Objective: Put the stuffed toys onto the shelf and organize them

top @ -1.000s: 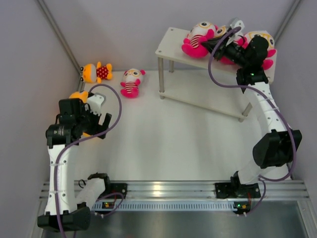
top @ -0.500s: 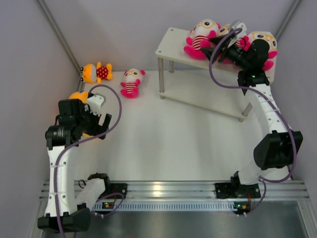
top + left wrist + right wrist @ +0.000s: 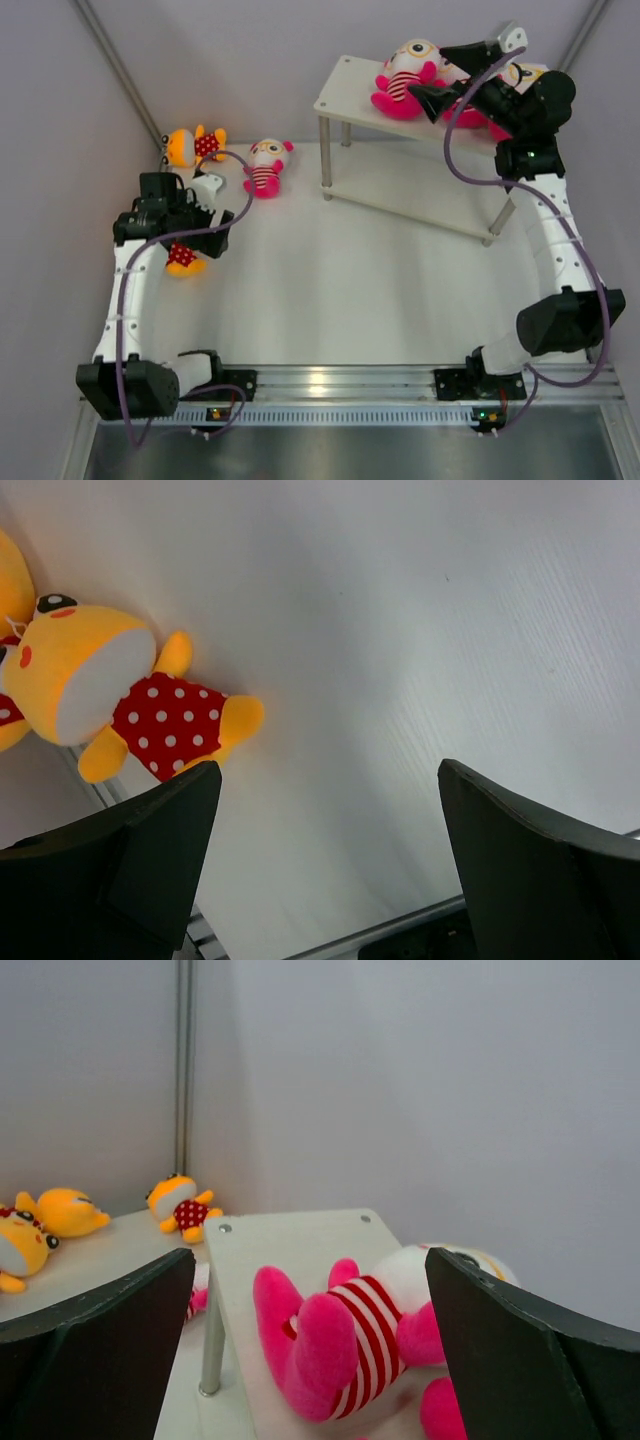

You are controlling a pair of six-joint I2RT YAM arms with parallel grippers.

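My left gripper will next reach outward and down onto the pink toy's foot nearer the orange toys, because the toy still on the tabletop is outward and below.
The shelf stands at the back right. A pink striped stuffed toy lies on its top board, feet toward the right wrist camera. My right gripper hovers open just right of it, touching nothing. Another pink toy lies behind that arm, mostly hidden. On the table lie a pink toy and orange dotted toys. My left gripper is open and empty, with an orange toy ahead to its left.
The shelf's lower board is bare. Grey walls close in the table on three sides, with a metal post at the back left corner. Another orange toy's edge shows at the left of the left wrist view.
My right gripper opened, let go of the pink toy on the top board and drew back up to the right. My left arm swung toward the back, uncovering an orange toy.
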